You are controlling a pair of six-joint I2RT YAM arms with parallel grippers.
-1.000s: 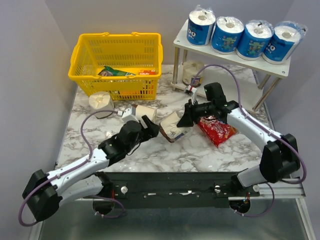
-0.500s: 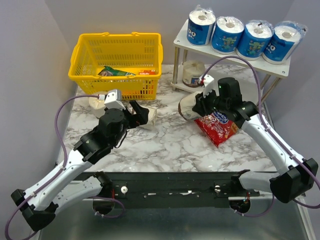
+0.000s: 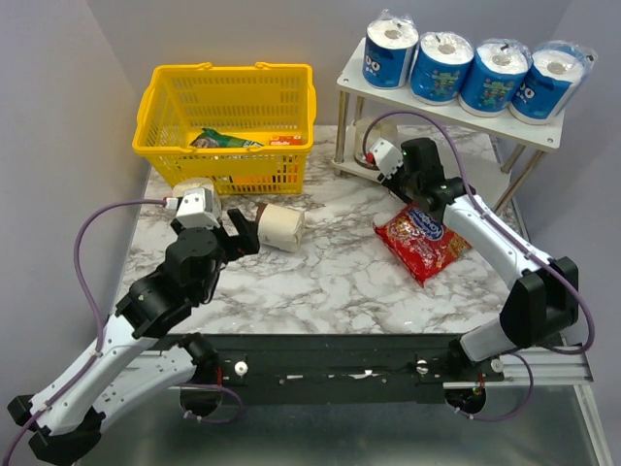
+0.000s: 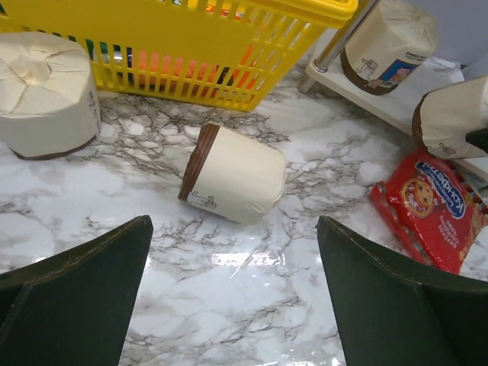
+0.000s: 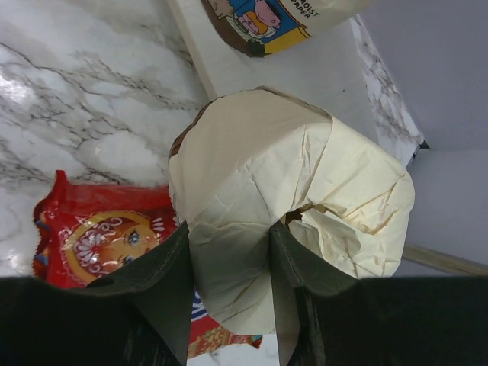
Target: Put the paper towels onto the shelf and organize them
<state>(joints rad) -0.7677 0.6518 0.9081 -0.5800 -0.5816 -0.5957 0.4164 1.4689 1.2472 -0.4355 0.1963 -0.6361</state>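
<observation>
The robot's right gripper will carry the cream roll it is holding outward and release it onto the empty space on the shelf's lower level beside the standing cream roll (image 5: 299, 78), because that space is outward of the gripper.
Four blue-wrapped paper towels (image 3: 473, 70) stand in a row on the top tier of the white shelf (image 3: 388, 95). My right gripper (image 3: 390, 171) (image 5: 229, 267) is shut on a cream roll (image 5: 282, 198) and holds it at the edge of the lower tier (image 5: 252, 72), next to another cream roll (image 5: 278, 19) standing there. My left gripper (image 3: 243, 231) (image 4: 232, 229) is open and empty, just short of a cream roll (image 3: 279, 226) (image 4: 232, 174) lying on its side. A fourth cream roll (image 3: 194, 192) (image 4: 47, 95) stands left of it.
A yellow basket (image 3: 228, 121) (image 4: 229, 46) holding some packets stands at the back left. A red snack bag (image 3: 422, 243) (image 4: 435, 206) lies on the marble table below my right gripper. Thin metal shelf legs (image 3: 342, 131) stand at the lower tier's corners.
My right gripper lifted the cream roll from mid-table and carried it back to the shelf's lower tier. My left arm swung left and drew back from the lying roll.
</observation>
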